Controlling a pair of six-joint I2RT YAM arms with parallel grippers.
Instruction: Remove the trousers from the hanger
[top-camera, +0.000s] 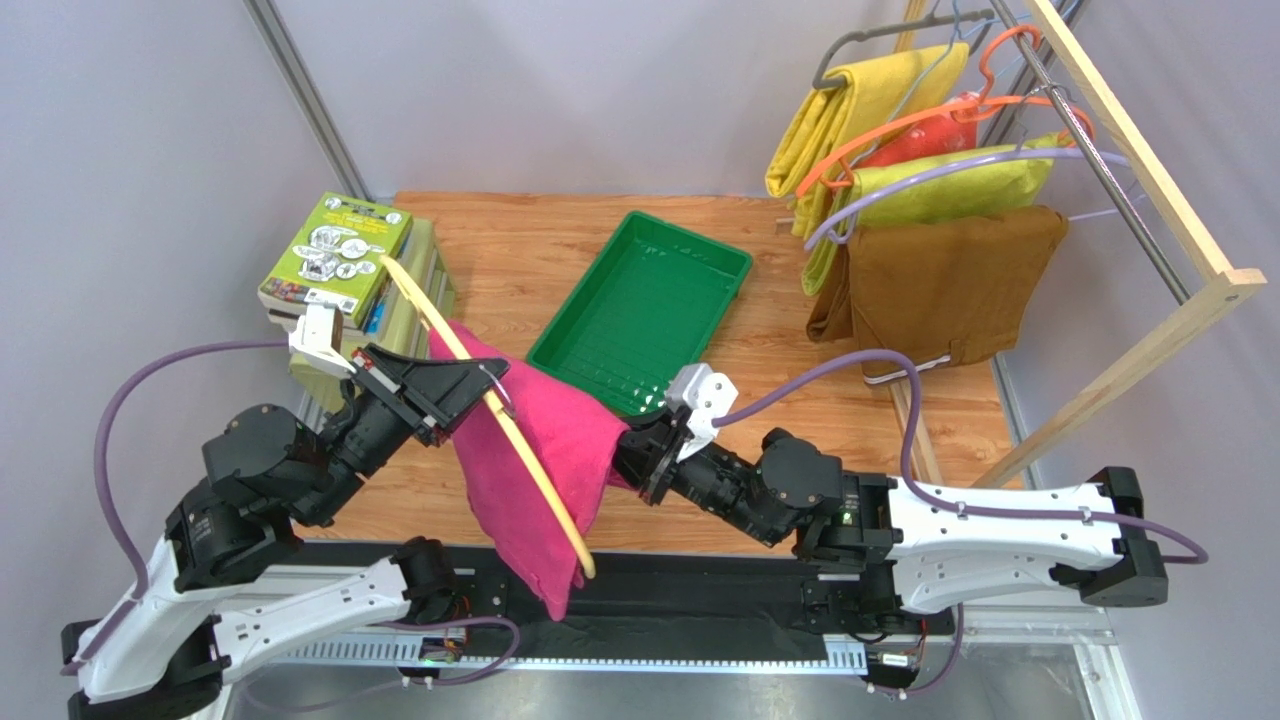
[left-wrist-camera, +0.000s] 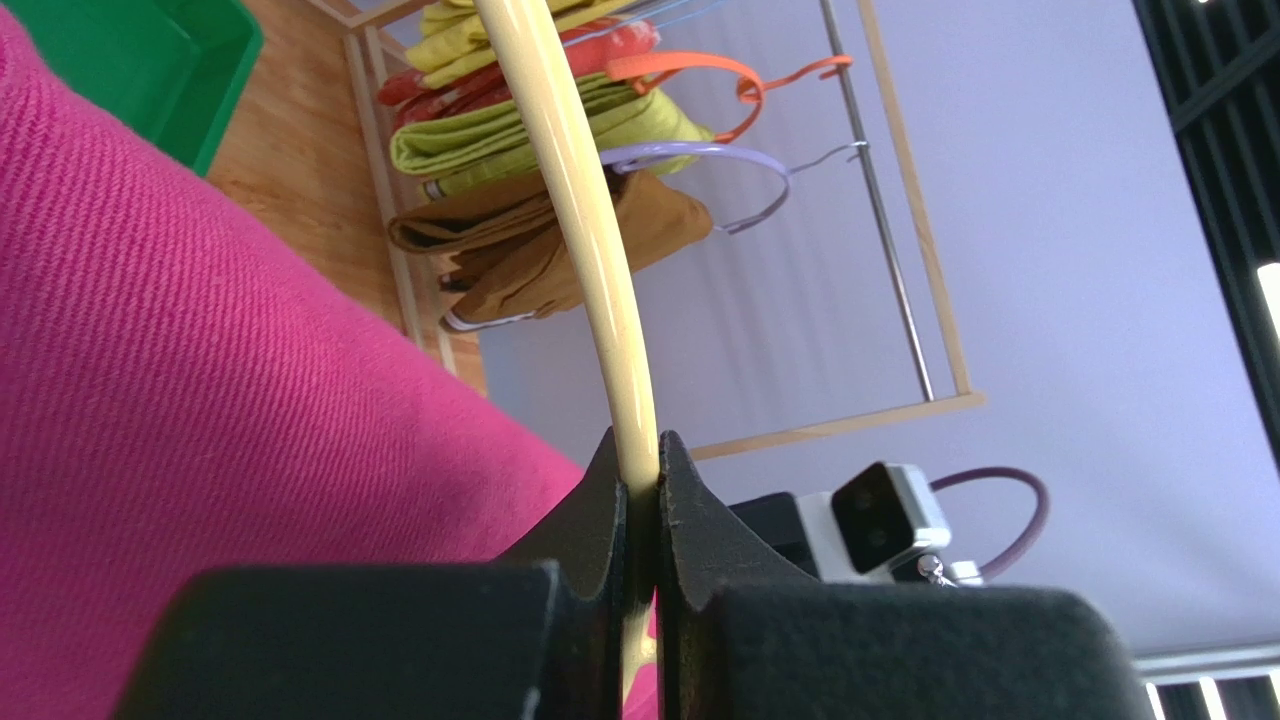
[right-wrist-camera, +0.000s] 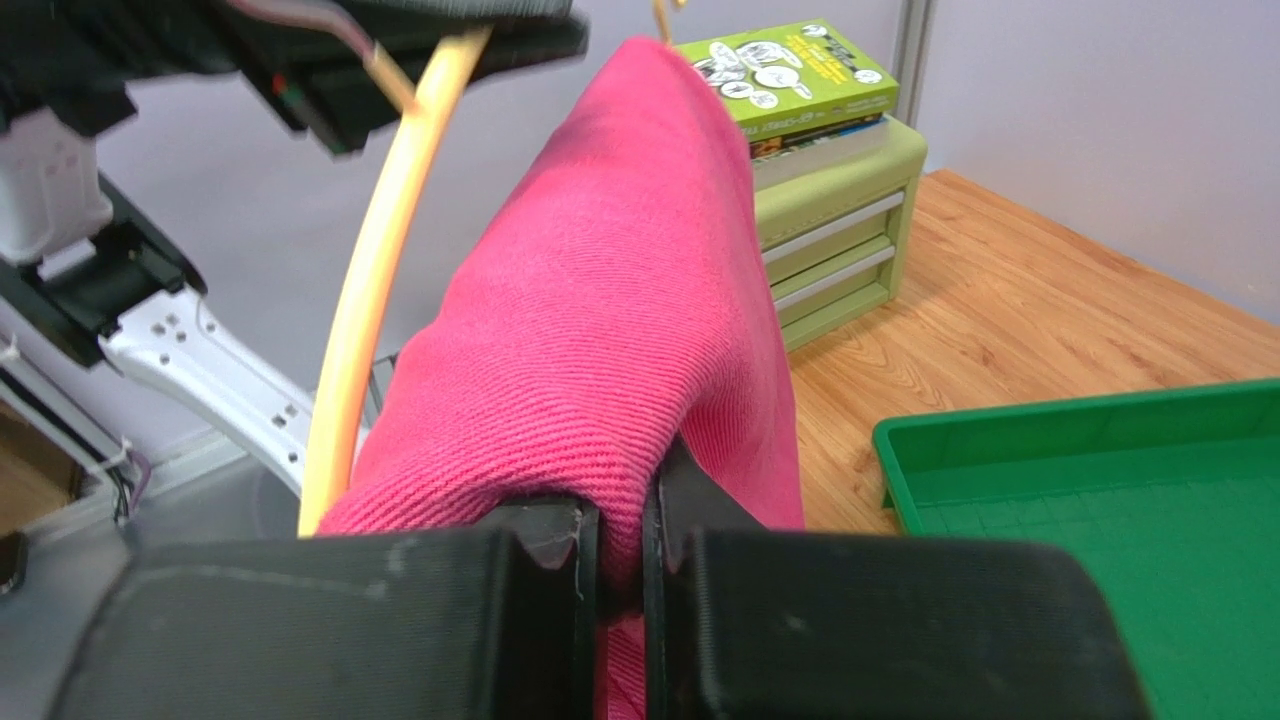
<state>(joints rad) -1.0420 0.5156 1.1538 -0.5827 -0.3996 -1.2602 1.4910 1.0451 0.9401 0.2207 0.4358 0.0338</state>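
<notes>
Next, my right gripper pulls the trousers off the hanger, since the green tray (top-camera: 642, 312) lies empty. It then carries them outward over the tray and lowers to release.
The magenta-pink trousers (top-camera: 529, 458) hang draped over the cream-yellow hanger (top-camera: 496, 405), held in the air above the table's near edge. My left gripper (top-camera: 478, 393) is shut on the hanger's bar; in the left wrist view (left-wrist-camera: 642, 488) the cream bar (left-wrist-camera: 601, 270) runs up between the jaws, with the trousers (left-wrist-camera: 211, 390) at left. My right gripper (top-camera: 634, 450) is shut on a fold of the trousers at their right side; in the right wrist view (right-wrist-camera: 624, 525) pink fabric (right-wrist-camera: 601, 330) is pinched between the jaws, with the hanger (right-wrist-camera: 368, 285) at left.
A green tray (top-camera: 646, 308) lies on the wooden table behind the trousers. A box with booklets on pale green drawers (top-camera: 338, 263) stands at back left. A wooden rack (top-camera: 1157, 195) at right holds yellow, olive and brown garments (top-camera: 939, 278) on orange and lilac hangers.
</notes>
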